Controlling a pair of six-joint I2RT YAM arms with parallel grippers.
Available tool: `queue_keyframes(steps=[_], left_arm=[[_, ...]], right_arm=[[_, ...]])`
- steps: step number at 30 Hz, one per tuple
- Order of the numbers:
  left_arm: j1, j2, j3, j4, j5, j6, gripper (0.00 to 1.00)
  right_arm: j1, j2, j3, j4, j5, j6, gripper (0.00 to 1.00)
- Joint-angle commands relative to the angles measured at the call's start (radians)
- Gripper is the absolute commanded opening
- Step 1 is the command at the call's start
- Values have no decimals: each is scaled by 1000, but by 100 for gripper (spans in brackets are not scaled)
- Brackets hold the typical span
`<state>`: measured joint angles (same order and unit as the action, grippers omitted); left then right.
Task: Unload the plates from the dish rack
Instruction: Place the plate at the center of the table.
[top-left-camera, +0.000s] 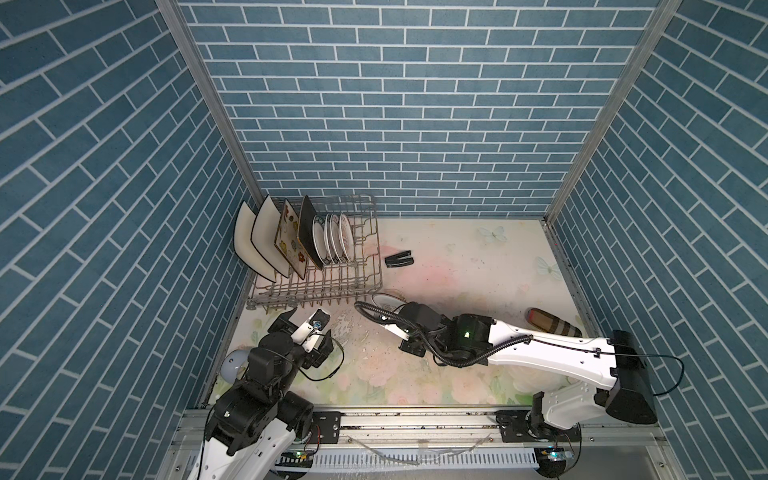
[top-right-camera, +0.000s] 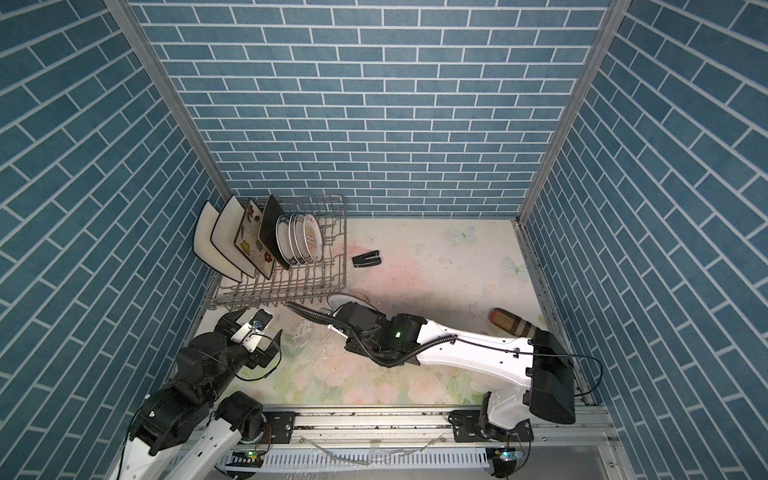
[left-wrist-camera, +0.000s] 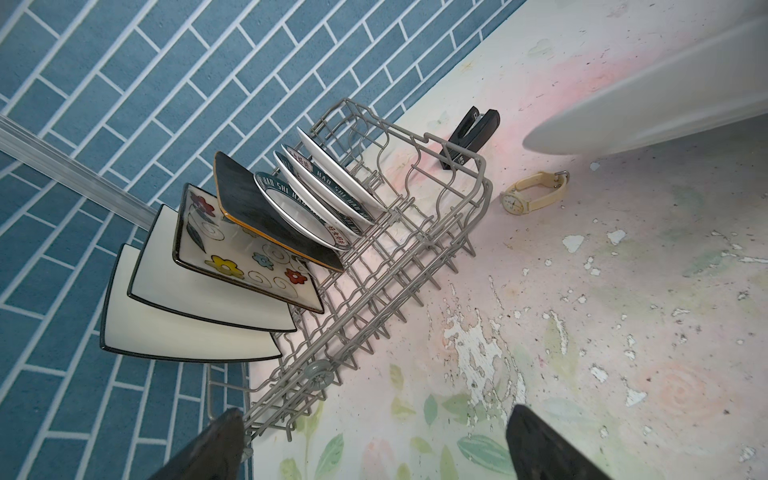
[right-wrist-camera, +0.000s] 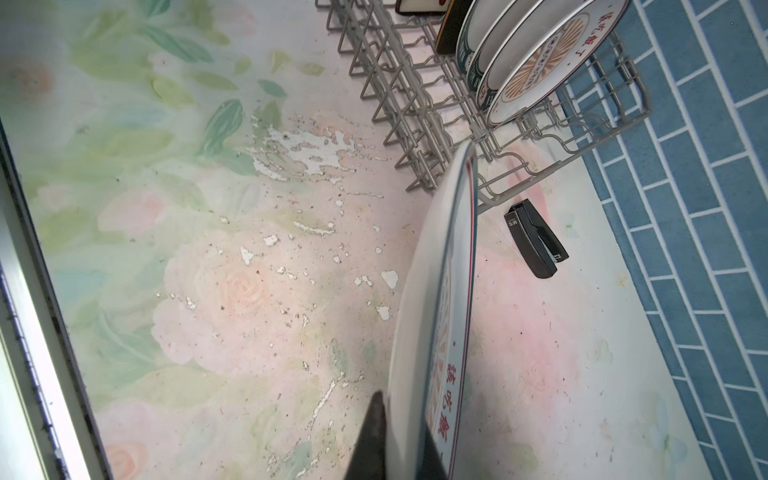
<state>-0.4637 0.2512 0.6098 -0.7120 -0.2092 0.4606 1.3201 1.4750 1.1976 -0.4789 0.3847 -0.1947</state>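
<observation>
My right gripper comes back and down next, tilting the round plate flatter, and releases the plate's rim on the bare tabletop, which lies clear below the gripper.
The grey wire dish rack (top-left-camera: 376, 266) (top-right-camera: 286, 291) stands at the back left against the wall. In it stand upright two black-edged cream square plates (top-left-camera: 255, 239) (left-wrist-camera: 187, 328), a flowered plate (top-left-camera: 291, 243) (left-wrist-camera: 245, 257), a black plate (top-left-camera: 307, 230) (left-wrist-camera: 257, 203) and several small round plates (top-left-camera: 332, 243) (left-wrist-camera: 328, 195) (right-wrist-camera: 540, 62). My right gripper (right-wrist-camera: 405, 428) is shut on another round plate (right-wrist-camera: 432, 311) (top-left-camera: 388, 300), held on edge just in front of the rack's right corner. My left gripper (left-wrist-camera: 376, 415) (top-left-camera: 305, 318) is open and empty at the rack's front rail.
A black stapler (top-left-camera: 399, 260) (right-wrist-camera: 536, 239) lies right of the rack. A cream wristwatch (left-wrist-camera: 532, 195) lies near the rack's front right corner. A plaid roll (top-left-camera: 552, 324) sits by the right wall, and a pale ball (top-left-camera: 232, 361) by the left arm. Tiled walls enclose three sides.
</observation>
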Motion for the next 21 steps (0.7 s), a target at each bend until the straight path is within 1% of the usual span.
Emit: queue_keyframes(steps=[1,5,10,21], left_arm=[[-8,-19,-8,16,-7,1,99],[-8,-24,-7,16,-9,1,99],[-9,-29,-8,18,-14,1,99],[-11,-42,-13,36,-52,-3,99]], right_arm=[[40,41,-28,-5,93,-99,0],[81,101,-33,25,110,-157,0],[107,154,-50,79,107,-213,0],[129,237,-83,110,109,-253,0]])
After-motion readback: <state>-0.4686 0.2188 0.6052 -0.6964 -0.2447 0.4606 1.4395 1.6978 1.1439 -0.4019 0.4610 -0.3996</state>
